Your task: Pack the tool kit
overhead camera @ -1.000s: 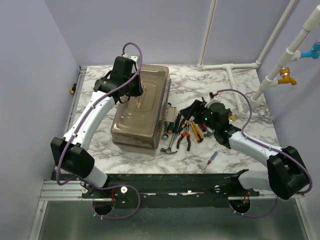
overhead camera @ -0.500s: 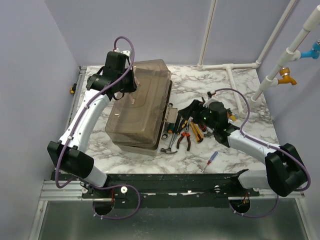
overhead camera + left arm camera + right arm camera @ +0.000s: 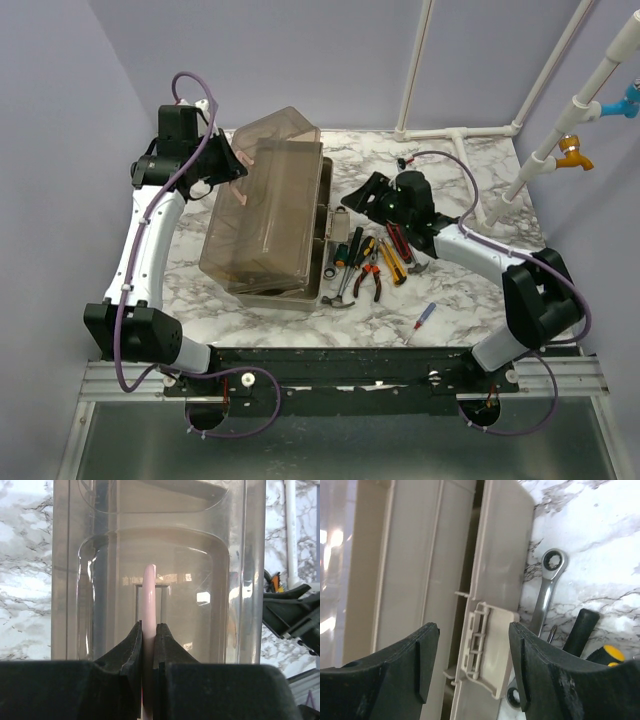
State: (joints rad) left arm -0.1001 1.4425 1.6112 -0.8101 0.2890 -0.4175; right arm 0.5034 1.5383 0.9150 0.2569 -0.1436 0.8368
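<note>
Next, my left gripper swings left in the top view, toward the purple wall, and releases the lid's pink handle point(image 3: 148, 587), because the lid still covers the box.
The beige toolbox point(image 3: 285, 296) sits left of centre, its smoky translucent lid point(image 3: 265, 210) swung up and tilted left. My left gripper point(image 3: 222, 166) is shut on the lid's pink handle point(image 3: 148, 587), seen edge-on between the jaws point(image 3: 148, 630). My right gripper point(image 3: 353, 200) is open and empty, hovering over the box's right rim, with the beige latch point(image 3: 487, 645) between its jaws point(image 3: 472, 630). Loose tools lie right of the box: a hammer point(image 3: 340, 292), pliers point(image 3: 373, 280), screwdrivers point(image 3: 356, 245) and a ratchet wrench point(image 3: 547, 587).
A small red-and-blue screwdriver point(image 3: 425, 318) lies apart near the front edge. White pipes point(image 3: 455, 135) run along the table's back right. Purple walls close in the left and back sides.
My left gripper has pulled the lid up and to the left by its handle, opening the box. My right gripper has moved back and left, from the tool pile to the box's right rim.
</note>
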